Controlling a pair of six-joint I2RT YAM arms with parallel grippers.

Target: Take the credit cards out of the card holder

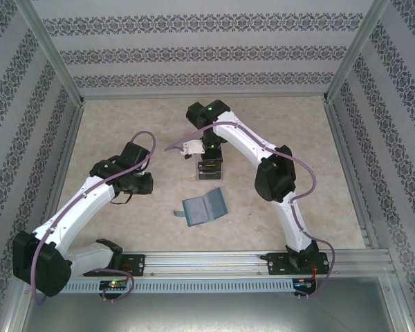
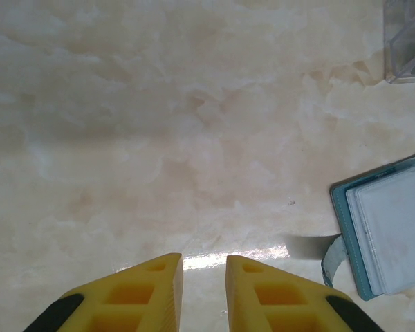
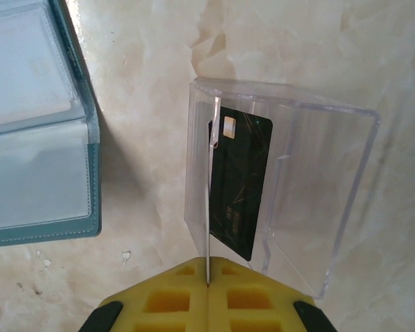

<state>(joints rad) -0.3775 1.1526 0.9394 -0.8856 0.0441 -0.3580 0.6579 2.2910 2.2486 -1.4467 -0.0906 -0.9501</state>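
My right gripper is above the tray section holding the dark credit card (image 3: 239,185), so it needs to move down next and let go of the thin dark credit card (image 3: 208,207) it holds beside the one already there.
The teal card holder (image 1: 205,207) lies open on the table, its pale clear pockets (image 3: 34,138) facing up and its strap tab (image 2: 334,259) sticking out. My right gripper (image 3: 208,263) is shut on a thin dark credit card (image 3: 208,207), seen edge-on and held upright inside the clear plastic tray (image 3: 290,180). A dark credit card (image 3: 241,183) leans in that tray beside it. My left gripper (image 2: 204,259) hovers over bare table to the left of the card holder (image 2: 394,235), its jaws a little apart with nothing between them.
The clear tray (image 1: 209,169) stands just beyond the card holder, under the right wrist (image 1: 209,155). Patterned walls with metal rails enclose the marble-look table (image 1: 124,124). The tray's corner (image 2: 408,41) shows at the upper right of the left wrist view.
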